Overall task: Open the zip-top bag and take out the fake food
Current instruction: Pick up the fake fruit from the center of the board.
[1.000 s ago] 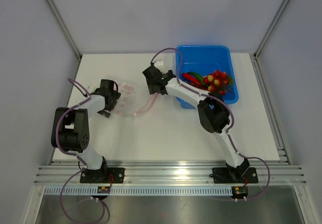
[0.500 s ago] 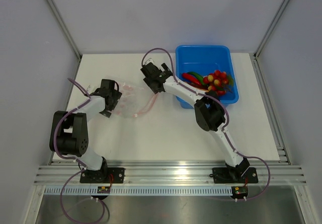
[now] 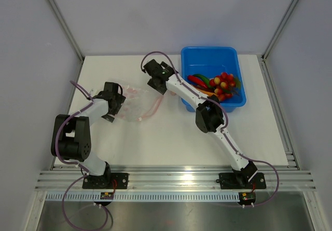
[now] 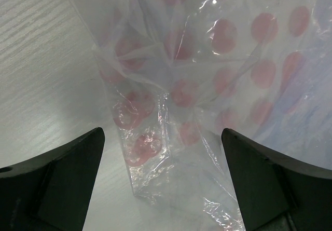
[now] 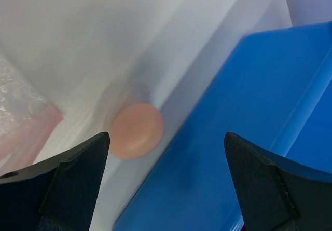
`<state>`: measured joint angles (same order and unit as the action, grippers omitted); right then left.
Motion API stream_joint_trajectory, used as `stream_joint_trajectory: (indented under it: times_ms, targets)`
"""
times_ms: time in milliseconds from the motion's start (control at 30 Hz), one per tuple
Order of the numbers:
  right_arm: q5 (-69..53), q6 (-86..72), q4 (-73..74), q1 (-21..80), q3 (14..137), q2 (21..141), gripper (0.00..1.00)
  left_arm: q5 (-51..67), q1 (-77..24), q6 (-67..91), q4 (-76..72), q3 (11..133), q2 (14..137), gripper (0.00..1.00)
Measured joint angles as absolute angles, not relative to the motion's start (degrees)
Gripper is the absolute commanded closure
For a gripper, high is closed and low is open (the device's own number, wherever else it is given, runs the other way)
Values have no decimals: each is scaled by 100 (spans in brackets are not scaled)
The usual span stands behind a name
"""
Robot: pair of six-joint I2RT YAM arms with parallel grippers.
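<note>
My right gripper brings its open fingers down and back next and closes around the sides of the pale egg [image 3: 173, 92] [image 5: 137, 130], as it sits outside the tub, below and back.
The zip-top bag [image 3: 136, 102], clear with pink dots, lies flat on the white table left of centre, its pink zipper strip [image 3: 152, 108] toward the middle. My left gripper [image 3: 121, 105] is open at the bag's left end, and a crinkled corner of the bag [image 4: 166, 137] lies between its fingers [image 4: 62, 179] without being pinched. My right gripper [image 3: 158, 79] hangs open beside the blue tub's left wall. Below it a pale egg [image 5: 137, 130] rests on the table against the tub [image 5: 249, 111]. Fake food [image 3: 220, 83], red grapes, pepper and green pieces, sits in the tub.
The blue tub [image 3: 197, 59] stands at the back right of the table. Grey enclosure walls and aluminium posts surround the white table [image 3: 155, 143]. The bag's pink edge [image 5: 26, 127] shows at the left of the right wrist view.
My right gripper has moved left, away from the tub, its elbow following. The left arm and the bag have hardly moved.
</note>
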<state>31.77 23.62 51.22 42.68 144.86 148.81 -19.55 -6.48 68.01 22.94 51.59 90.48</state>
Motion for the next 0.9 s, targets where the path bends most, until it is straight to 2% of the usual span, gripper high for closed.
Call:
stream_joint_trajectory:
  times_ms: [400, 900]
  targets:
    - [2292, 2145, 5183, 4012, 14475, 14897, 1, -1955, -674, 6801, 2307, 5162, 9048, 1]
    - [2200, 1959, 5452, 4007, 14562, 15192, 1, -1953, -674, 6794, 2307, 5162, 9048, 1]
